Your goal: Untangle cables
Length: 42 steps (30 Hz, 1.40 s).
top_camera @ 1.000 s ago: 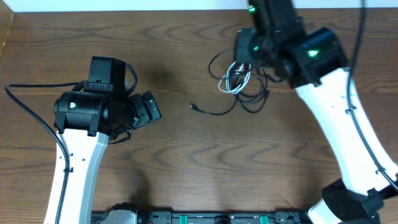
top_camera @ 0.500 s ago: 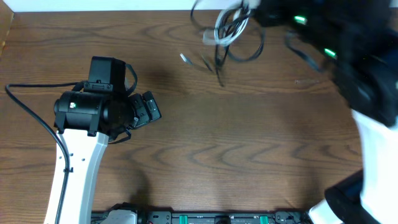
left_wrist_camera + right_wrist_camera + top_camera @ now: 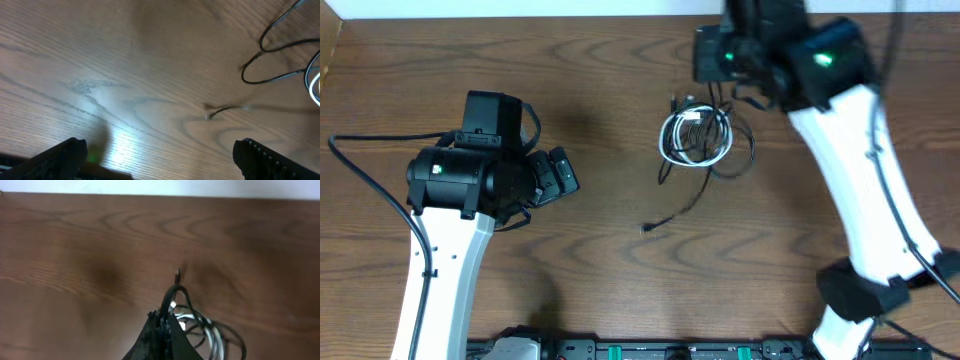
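Observation:
The black cable loop is in my right gripper. My right gripper needs to carry it down and back toward the table's middle [image 3: 672, 172] next, then let go of it there.
The cables [image 3: 698, 138] form one tangled bundle right of the table's middle: a white coil with thin black cords looped through it. One black cord trails down-left to a small plug end [image 3: 648, 228]. My right gripper [image 3: 724, 90] is above the bundle's far side. In the right wrist view the right gripper [image 3: 166, 318] is shut on a black cable loop [image 3: 176, 292], and the white coil [image 3: 212, 340] hangs below it. My left gripper [image 3: 558, 175] is open at the left, well apart from the bundle. The left wrist view shows the left gripper [image 3: 160, 165] with nothing between its fingers, and black cable loops [image 3: 280, 52] far ahead.
The table's far edge [image 3: 160, 195] meets a pale wall close behind the bundle. The left arm's own thick black wire [image 3: 360, 165] curves over the table at the far left. A rail of fittings [image 3: 650, 350] runs along the near edge.
The right arm swung the bundle up toward the far edge, then brought it back; the bundle now sits slightly nearer, with its plug end trailing further toward the near edge. The left arm has not moved.

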{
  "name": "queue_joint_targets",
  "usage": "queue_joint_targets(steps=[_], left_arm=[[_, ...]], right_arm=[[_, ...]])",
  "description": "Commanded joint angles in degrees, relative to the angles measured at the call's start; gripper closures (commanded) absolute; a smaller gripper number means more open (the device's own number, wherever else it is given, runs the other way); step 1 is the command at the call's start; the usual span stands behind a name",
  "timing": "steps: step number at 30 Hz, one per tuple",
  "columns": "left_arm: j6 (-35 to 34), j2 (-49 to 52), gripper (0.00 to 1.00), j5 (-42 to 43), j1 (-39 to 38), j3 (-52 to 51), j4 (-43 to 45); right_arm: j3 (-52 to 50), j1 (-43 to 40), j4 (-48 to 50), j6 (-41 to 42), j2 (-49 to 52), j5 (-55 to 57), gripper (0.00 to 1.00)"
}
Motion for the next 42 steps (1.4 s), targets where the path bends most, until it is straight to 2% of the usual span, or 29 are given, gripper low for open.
queue_joint_targets(steps=[1,5,11,16,18,22,23,25,27,32,34,35,39,42], left_arm=[[-0.28,0.0,0.02,0.5,0.31,0.35,-0.22],[-0.28,0.0,0.02,0.48,0.31,0.35,-0.22],[-0.28,0.0,0.02,0.48,0.31,0.35,-0.22],[-0.28,0.0,0.02,0.5,0.31,0.35,-0.22],[-0.28,0.0,0.02,0.48,0.31,0.35,-0.22],[-0.28,0.0,0.02,0.48,0.31,0.35,-0.22],[-0.28,0.0,0.02,0.5,0.31,0.35,-0.22],[-0.28,0.0,0.02,0.48,0.31,0.35,-0.22],[-0.28,0.0,0.02,0.48,0.31,0.35,-0.22],[-0.28,0.0,0.02,0.5,0.31,0.35,-0.22],[-0.28,0.0,0.02,0.5,0.28,0.35,-0.22],[-0.28,0.0,0.02,0.48,0.31,0.35,-0.22],[-0.28,0.0,0.02,0.48,0.31,0.35,-0.22],[-0.28,0.0,0.02,0.48,0.31,0.35,-0.22]], right_arm=[[8.31,0.28,2.86,-4.81,-5.51,-1.07,0.99],[13.86,0.28,4.07,-5.18,-7.63,-1.22,0.99],[11.21,0.28,-3.13,-4.13,-6.82,-0.02,0.99],[2.58,0.28,-8.94,14.16,-3.82,5.18,0.99],[0.74,0.26,-6.95,14.67,-3.41,-0.04,0.99],[2.01,-0.61,2.86,4.98,-4.17,-20.48,0.99],[2.93,-1.11,5.77,4.37,-4.72,-26.73,0.98],[4.48,-2.21,9.11,6.16,-5.7,-29.9,0.99],[5.22,-2.91,8.7,10.84,-6.84,-22.91,0.99],[4.37,-0.98,-3.78,15.02,-6.99,11.72,0.99],[2.6,0.17,-8.2,16.39,-5.9,16.55,0.99],[1.44,0.72,-9.4,15.85,-5.31,15.39,0.99],[-2.16,1.77,-8.24,7.13,-3.65,-1.88,0.99],[-2.05,1.29,-5.75,6.14,-3.96,-10.45,0.99]])
